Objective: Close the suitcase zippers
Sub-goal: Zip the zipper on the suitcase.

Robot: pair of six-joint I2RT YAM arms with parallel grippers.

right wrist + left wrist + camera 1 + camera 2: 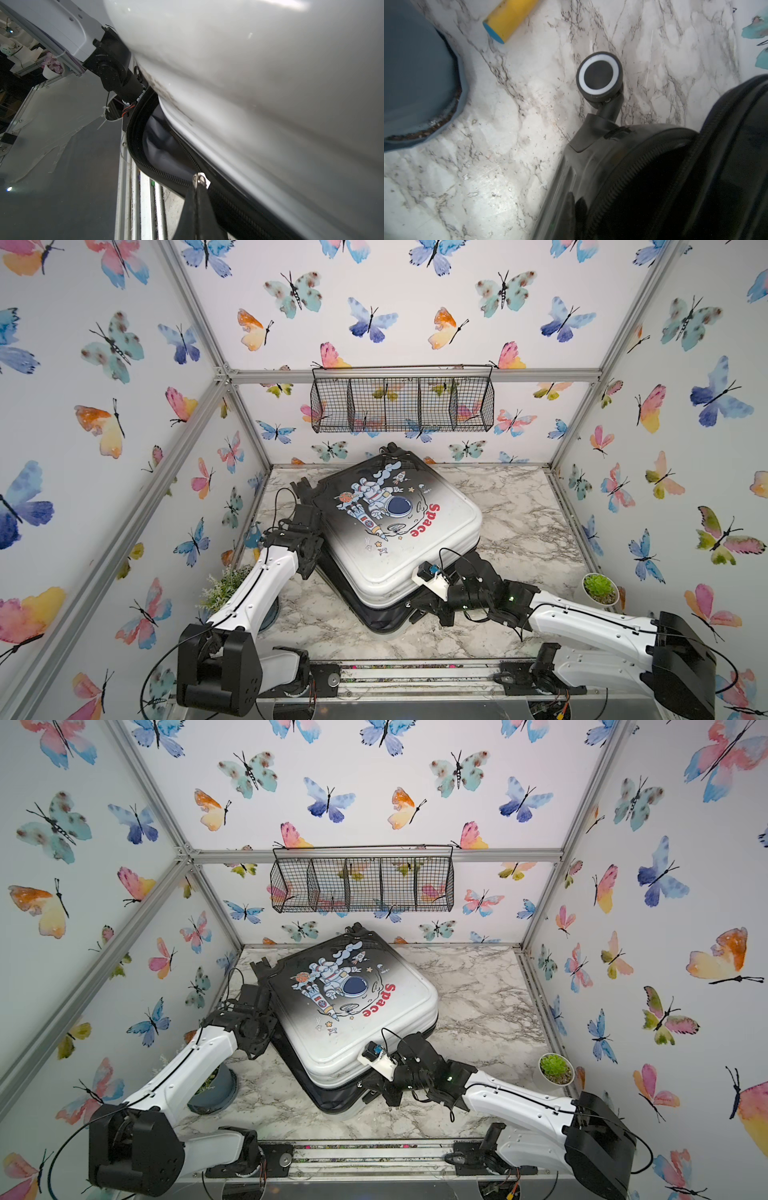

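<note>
My right gripper swings outward beside the case's white end (248,124), which extends outward from my fingers, and releases the silver pull (200,179) next, since the case lies crooked.
The suitcase (395,531) (353,1011) lies flat and askew on the marble table, print side up, white end toward me. My right gripper (197,192) is at the near white corner (415,612), shut on a silver zipper pull (200,179). Ahead of the pull the black zipper track (143,164) gapes and grey lining (162,145) shows; behind it the teeth are joined. My left gripper (576,202) is at the case's left side (309,568), its fingertips (571,200) close together against the black shell beside the zipper track (612,187). A strip of the shell shows between them.
A black wheel with a white ring (599,75) sticks out of the case near my left gripper. A yellow cylinder (508,18) and a blue-grey plant pot (415,83) sit to its left. A succulent (598,589) stands front right. A wire basket (401,400) hangs on the back wall.
</note>
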